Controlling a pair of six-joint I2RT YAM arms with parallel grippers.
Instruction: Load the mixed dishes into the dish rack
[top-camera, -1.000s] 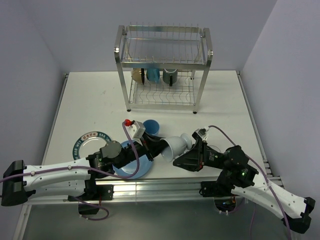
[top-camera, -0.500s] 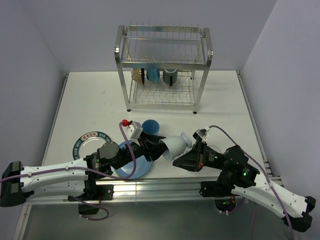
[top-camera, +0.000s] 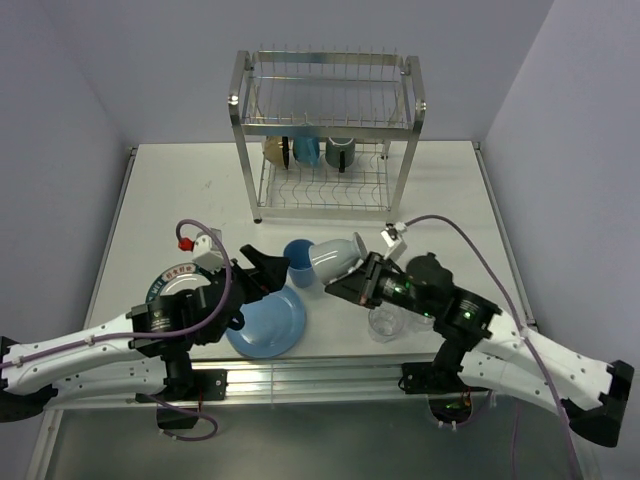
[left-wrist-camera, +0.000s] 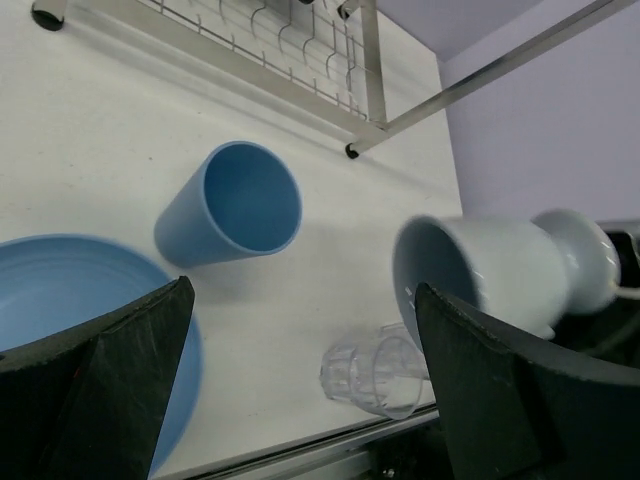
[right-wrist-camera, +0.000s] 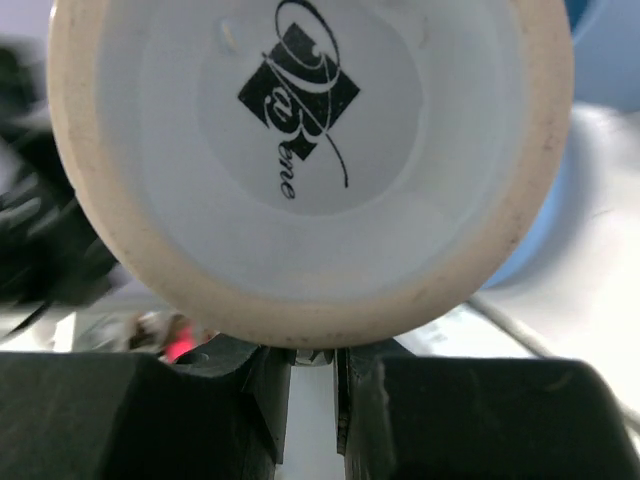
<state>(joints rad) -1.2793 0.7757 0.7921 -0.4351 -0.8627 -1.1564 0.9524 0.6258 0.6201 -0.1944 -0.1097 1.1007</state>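
Observation:
The free space beside the dark mug is outward of my right gripper, so my right gripper should carry the cup outward onto the lower level of the dish rack there and let it go.
My right gripper (top-camera: 349, 286) (right-wrist-camera: 312, 365) is shut on a pale whitish footed cup (top-camera: 338, 258) (left-wrist-camera: 500, 270), held on its side above the table. The cup's printed base (right-wrist-camera: 305, 150) fills the right wrist view. My left gripper (top-camera: 262, 270) (left-wrist-camera: 300, 300) stands wide open and holds nothing, left of the cup. A blue tumbler (top-camera: 298, 262) (left-wrist-camera: 235, 205) stands upright between them. The blue plate (top-camera: 268, 322) (left-wrist-camera: 60, 300) lies flat near the front edge. A clear glass (top-camera: 385, 322) (left-wrist-camera: 375, 372) lies under the right arm. The steel dish rack (top-camera: 325, 130) stands at the back.
A white plate with a dark patterned rim (top-camera: 172, 282) lies at the left, partly under my left arm. On the rack's lower tier hang a cream cup (top-camera: 274, 150), a blue mug (top-camera: 306, 150) and a dark mug (top-camera: 341, 153). The rack's upper tier holds nothing.
My left gripper let go of the pale cup, opened wide and drew back to the left. My right gripper, with the cup in it, moved away from the front edge towards the rack.

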